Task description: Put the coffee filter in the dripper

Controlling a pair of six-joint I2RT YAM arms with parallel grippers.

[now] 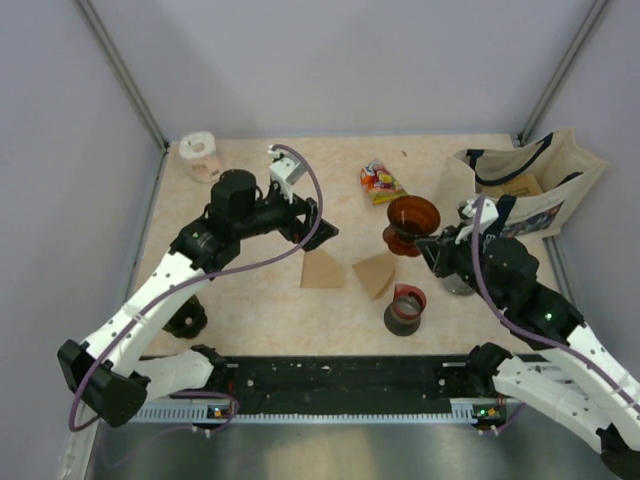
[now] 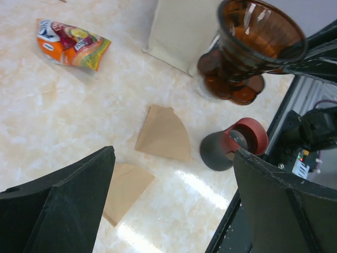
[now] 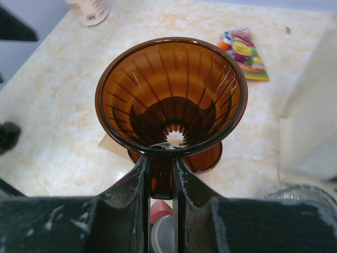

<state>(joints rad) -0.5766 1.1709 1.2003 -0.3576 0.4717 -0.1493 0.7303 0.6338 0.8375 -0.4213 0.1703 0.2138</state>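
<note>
The right gripper turns toward the tote bag next and brings the dripper (image 1: 410, 222) down onto the clear glass (image 1: 457, 284) beside it, then releases it, as the dripper still hangs midair.
The amber translucent dripper (image 1: 410, 222) hangs above the table, and my right gripper (image 1: 428, 243) is shut on its small side handle. In the right wrist view the dripper's (image 3: 171, 95) ribbed cone opens toward the camera and is empty, with the right gripper (image 3: 160, 161) pinching the handle. Two brown paper coffee filters lie flat on the table, one (image 1: 322, 270) just below my left gripper (image 1: 318, 228) and one (image 1: 375, 273) nearer the dripper. In the left wrist view the left gripper (image 2: 174, 158) is open above them, holding nothing, with one filter (image 2: 125, 190) by its left finger and the other (image 2: 164, 134) ahead.
A black cup with a red rim (image 1: 404, 310) sits below the dripper near the front rail. A colourful snack packet (image 1: 381, 182) lies at the back, a tape roll (image 1: 200, 155) at the back left, a canvas tote bag (image 1: 530, 190) at the right, a black object (image 1: 187, 318) front left.
</note>
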